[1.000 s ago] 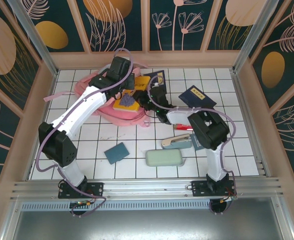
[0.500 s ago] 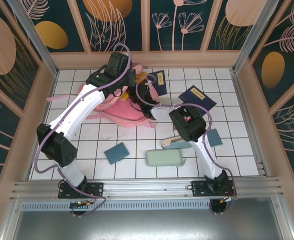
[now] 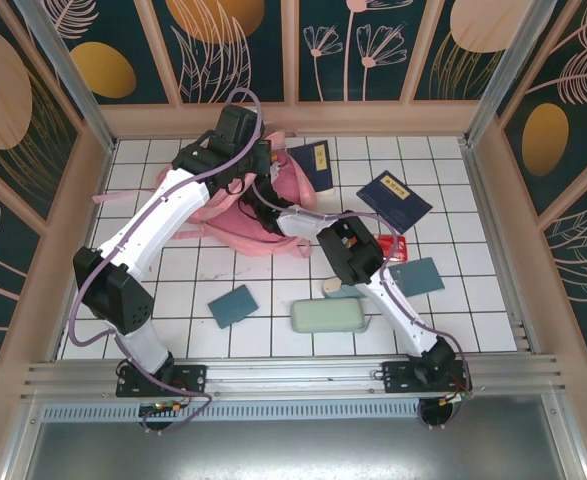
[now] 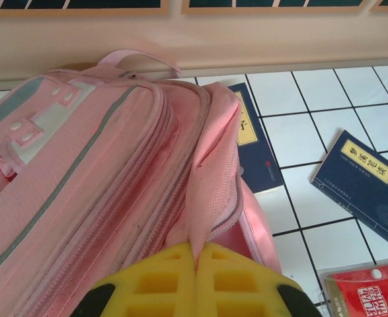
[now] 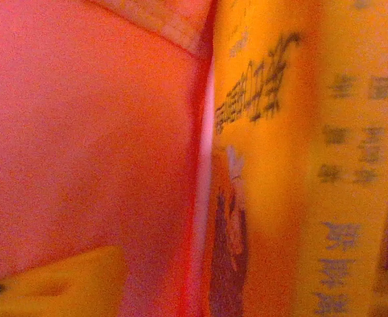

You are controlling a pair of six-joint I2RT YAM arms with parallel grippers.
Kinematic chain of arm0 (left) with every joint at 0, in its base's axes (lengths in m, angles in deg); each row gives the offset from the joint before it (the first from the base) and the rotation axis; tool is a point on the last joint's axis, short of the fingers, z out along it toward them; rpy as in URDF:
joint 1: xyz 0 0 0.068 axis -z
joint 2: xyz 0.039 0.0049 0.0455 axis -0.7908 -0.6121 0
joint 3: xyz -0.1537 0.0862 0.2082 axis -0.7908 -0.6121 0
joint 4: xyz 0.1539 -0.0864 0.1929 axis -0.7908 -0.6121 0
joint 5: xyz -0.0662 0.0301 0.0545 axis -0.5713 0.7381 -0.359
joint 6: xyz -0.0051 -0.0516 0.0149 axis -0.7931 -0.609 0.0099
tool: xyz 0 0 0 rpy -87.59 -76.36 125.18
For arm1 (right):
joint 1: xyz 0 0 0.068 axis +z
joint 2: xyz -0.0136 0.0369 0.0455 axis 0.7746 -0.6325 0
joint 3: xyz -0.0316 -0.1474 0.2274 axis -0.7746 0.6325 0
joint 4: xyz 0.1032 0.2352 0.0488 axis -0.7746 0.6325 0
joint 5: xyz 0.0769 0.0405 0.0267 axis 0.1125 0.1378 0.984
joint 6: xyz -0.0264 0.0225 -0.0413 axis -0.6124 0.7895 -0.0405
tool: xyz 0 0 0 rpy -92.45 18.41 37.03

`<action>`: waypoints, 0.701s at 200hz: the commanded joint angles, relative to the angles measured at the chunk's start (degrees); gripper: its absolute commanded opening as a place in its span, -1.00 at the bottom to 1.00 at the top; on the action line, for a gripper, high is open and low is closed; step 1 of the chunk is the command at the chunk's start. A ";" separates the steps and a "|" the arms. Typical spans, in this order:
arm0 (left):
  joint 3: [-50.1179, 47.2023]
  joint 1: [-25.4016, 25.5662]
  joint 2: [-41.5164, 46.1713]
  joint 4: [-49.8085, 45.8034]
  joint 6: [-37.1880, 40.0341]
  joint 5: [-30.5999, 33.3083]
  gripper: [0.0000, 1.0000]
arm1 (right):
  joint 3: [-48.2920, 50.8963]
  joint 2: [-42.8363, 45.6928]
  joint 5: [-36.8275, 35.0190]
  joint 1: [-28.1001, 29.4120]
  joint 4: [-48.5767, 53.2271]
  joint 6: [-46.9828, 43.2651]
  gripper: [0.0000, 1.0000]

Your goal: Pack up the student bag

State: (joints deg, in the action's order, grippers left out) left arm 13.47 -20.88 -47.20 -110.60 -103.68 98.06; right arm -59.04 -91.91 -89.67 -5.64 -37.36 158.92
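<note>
The yellow book already stands against the pink lining, so I will pull my left gripper back toward my base, over the bag's opening (image 3: 243, 226) (image 4: 233, 246), and let go of the flap's fold.
The student bag (image 3: 235, 218), pink with white patches, lies at the back left of the tiled table. My left gripper (image 4: 195, 254) is shut on a fold of the bag's flap (image 4: 213, 165) and holds the opening up; from above the gripper (image 3: 260, 168) sits over the bag's top. My right arm (image 3: 313, 222) reaches into the opening, where the fabric hides its gripper from above. In the right wrist view a yellow book (image 5: 279, 165) with dark characters stands against the pink lining (image 5: 81, 132). My right gripper (image 5: 200, 290) is open, its left finger (image 5: 55, 281) apart from the book.
Two dark blue books (image 3: 311, 160) (image 3: 395, 198) lie right of the bag. A red pouch (image 3: 393, 245), a teal notebook (image 3: 416, 275) and a green pencil case (image 3: 328, 316) lie near my right arm. Another teal notebook (image 3: 233, 304) lies front left. Wooden walls ring the table.
My right arm has pushed the yellow book from the bag's mouth down inside it, and its jaws have opened. My left gripper has kept its hold on the flap.
</note>
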 commanded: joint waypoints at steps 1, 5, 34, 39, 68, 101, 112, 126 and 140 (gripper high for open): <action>-0.06 -0.24 2.36 5.30 1.31 2.25 -1.00 | 4.71 8.27 -0.37 0.76 -0.45 -5.12 0.71; -0.12 -0.27 2.34 5.29 1.29 2.24 -1.00 | 5.88 9.29 -0.22 0.76 -0.43 -5.58 0.71; -0.54 -0.62 2.32 4.95 1.59 4.31 -1.00 | 13.80 16.36 0.89 0.28 0.43 -9.05 0.73; -0.67 -0.76 2.40 4.94 1.74 4.94 -1.00 | 15.47 17.61 1.19 0.19 0.31 -9.49 0.72; -2.52 -1.06 3.27 4.94 2.41 8.19 -1.00 | 26.75 25.56 2.24 -0.26 -0.58 -11.50 0.71; -6.94 -1.06 5.19 5.61 3.17 12.34 -1.00 | 40.59 36.14 1.18 -0.63 -2.17 -14.55 0.71; -8.44 -1.06 5.70 5.50 3.19 13.49 -1.00 | 44.73 39.39 1.36 -1.06 -2.68 -15.20 0.72; -10.78 -1.10 6.72 5.64 3.06 15.12 -1.00 | 49.09 43.26 2.12 -2.21 -1.79 -15.72 0.72; -12.87 -1.06 7.73 5.82 2.79 18.05 -1.00 | 52.21 46.24 3.32 -3.41 -0.62 -16.83 0.72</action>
State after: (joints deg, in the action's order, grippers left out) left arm 3.41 -21.08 -43.13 -107.30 -101.51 107.37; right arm -11.85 -50.93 -87.42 -6.80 -37.21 145.52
